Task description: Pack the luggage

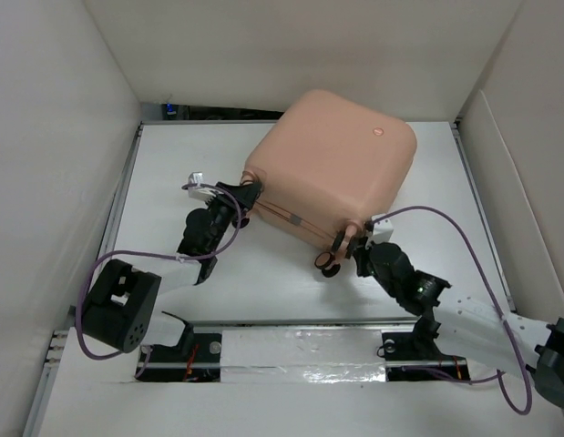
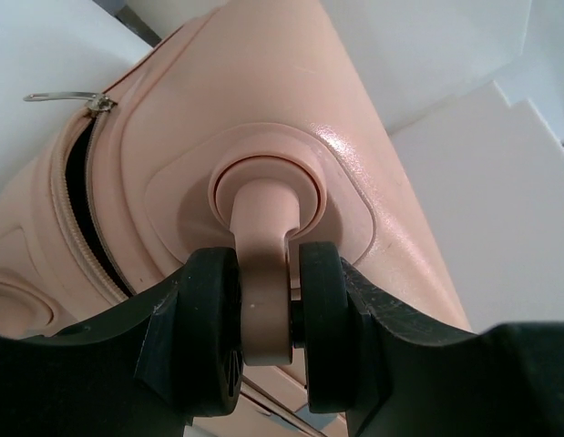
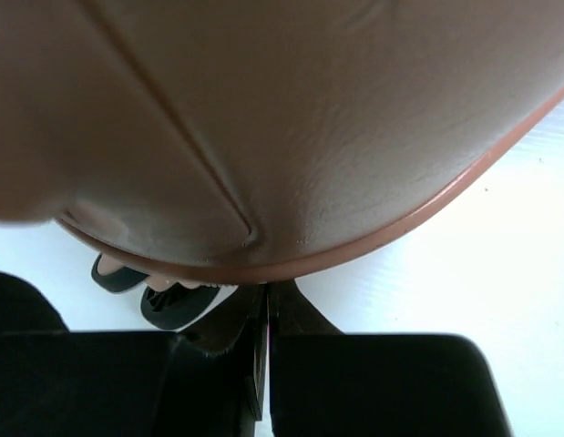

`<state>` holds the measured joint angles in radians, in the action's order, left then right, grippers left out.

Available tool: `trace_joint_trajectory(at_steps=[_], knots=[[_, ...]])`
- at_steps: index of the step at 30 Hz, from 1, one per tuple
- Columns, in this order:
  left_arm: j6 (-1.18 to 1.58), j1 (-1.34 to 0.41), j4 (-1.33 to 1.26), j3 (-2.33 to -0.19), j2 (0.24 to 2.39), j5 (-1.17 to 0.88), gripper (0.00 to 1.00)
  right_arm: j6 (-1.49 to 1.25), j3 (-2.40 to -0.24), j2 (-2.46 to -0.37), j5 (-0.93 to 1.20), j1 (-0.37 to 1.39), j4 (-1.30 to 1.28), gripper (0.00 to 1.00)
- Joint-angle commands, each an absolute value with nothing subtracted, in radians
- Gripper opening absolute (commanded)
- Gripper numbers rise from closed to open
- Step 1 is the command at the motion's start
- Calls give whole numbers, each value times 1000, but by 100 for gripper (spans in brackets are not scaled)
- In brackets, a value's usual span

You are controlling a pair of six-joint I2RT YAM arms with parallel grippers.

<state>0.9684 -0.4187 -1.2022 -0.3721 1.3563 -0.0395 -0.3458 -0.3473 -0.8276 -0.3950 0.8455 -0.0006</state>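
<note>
The luggage [image 1: 332, 164] is lying at a slant, so the left gripper should next pull the twin black caster wheel a little to the left in the top view before it opens.
The peach-pink luggage [image 1: 332, 164] lies flat with its lid down at the back middle of the white table. My left gripper [image 1: 248, 196] is at its near left corner. In the left wrist view my left gripper [image 2: 268, 319] is shut on a twin black caster wheel [image 2: 213, 328] of the luggage [image 2: 263, 100]. The zipper [image 2: 76, 191] beside it gapes a little, and its metal pull [image 2: 67, 97] sticks out. My right gripper [image 1: 362, 244] is shut, with its tips [image 3: 266, 296] against the lower rim of the luggage [image 3: 282, 118], next to another wheel [image 3: 172, 305].
High white walls [image 1: 54, 137] enclose the table on the left, back and right. A metal rail [image 1: 300, 346] with silver tape runs along the near edge between the arm bases. Purple cables [image 1: 446, 223] loop off both arms.
</note>
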Motion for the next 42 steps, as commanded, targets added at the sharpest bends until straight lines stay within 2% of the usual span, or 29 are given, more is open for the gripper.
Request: trace_joint_trajectory(at_steps=[1,4,7,22,30,37,38,39,40,42], knots=[[899,-531,-1534,-544,1269,-357,0,-295,-491,-753,-197,954,258,0],[885,-508,-1464,-580,1238,-350,0,-242,-552,-732,-183,864,97,0],[882,-508,-1446,-556,1223,-341,0,-236,-534,-739,44,755,141,0],[885,-391,-1427,-342,1157,-269,0,-149,-693,-801,425,322,31,0],[839,-370,-1370,-313,1141,-226,0,-183,-580,-773,422,239,28,0],[804,-351,-1223,-333,1108,-123,0,-152,-583,-764,482,227,-41,0],[796,-342,-1198,-336,1089,-85,3,-149,-577,-762,485,227,-63,0],[790,-342,-1162,-337,1078,-72,11,-144,-571,-755,489,227,-67,0],[779,-342,-1141,-347,1068,-65,36,-146,-563,-750,491,227,-69,0],[759,-342,-1073,-354,1039,-45,60,-164,-542,-747,477,227,-60,0]])
